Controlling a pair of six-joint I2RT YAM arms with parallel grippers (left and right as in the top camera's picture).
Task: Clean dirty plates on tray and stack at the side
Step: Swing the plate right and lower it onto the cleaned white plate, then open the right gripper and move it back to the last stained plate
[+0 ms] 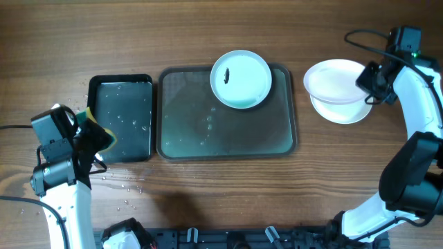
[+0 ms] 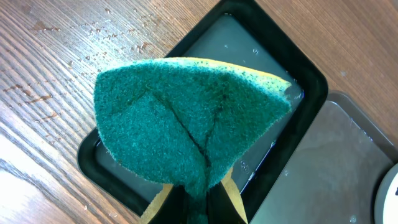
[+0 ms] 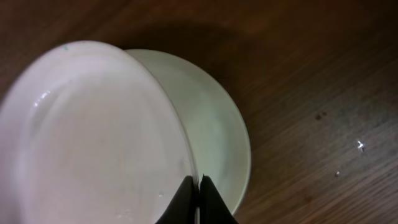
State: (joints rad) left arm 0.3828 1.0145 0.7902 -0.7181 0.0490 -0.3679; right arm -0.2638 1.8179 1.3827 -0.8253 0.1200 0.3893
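Observation:
I will next move my right gripper down, lay the tilted plate flat onto the second white plate [image 1: 340,112] [image 3: 211,124] and let go of the plate's rim, because that lower plate is below.
A pale aqua-blue plate [image 1: 241,78] with a small dark smudge sits at the back right of the grey-green tray [image 1: 208,131]. My right gripper [image 1: 370,81] is shut on the rim of a white plate [image 1: 333,77], holding it tilted over a second white plate [image 1: 344,112] on the table right of the tray. The right wrist view shows the jaws [image 3: 198,186] pinching the upper plate's [image 3: 93,137] rim, with the lower plate [image 3: 221,137] under it. My left gripper [image 2: 198,202] is shut on a green and yellow sponge [image 2: 186,124], also seen from overhead [image 1: 92,128], at the black tray's left edge.
A smaller glossy black tray [image 1: 124,114] holding water lies left of the big tray; it also shows in the left wrist view [image 2: 308,87]. Water drops spot the wood near its front left corner [image 1: 128,187]. The big tray's surface [image 2: 348,168] is wet.

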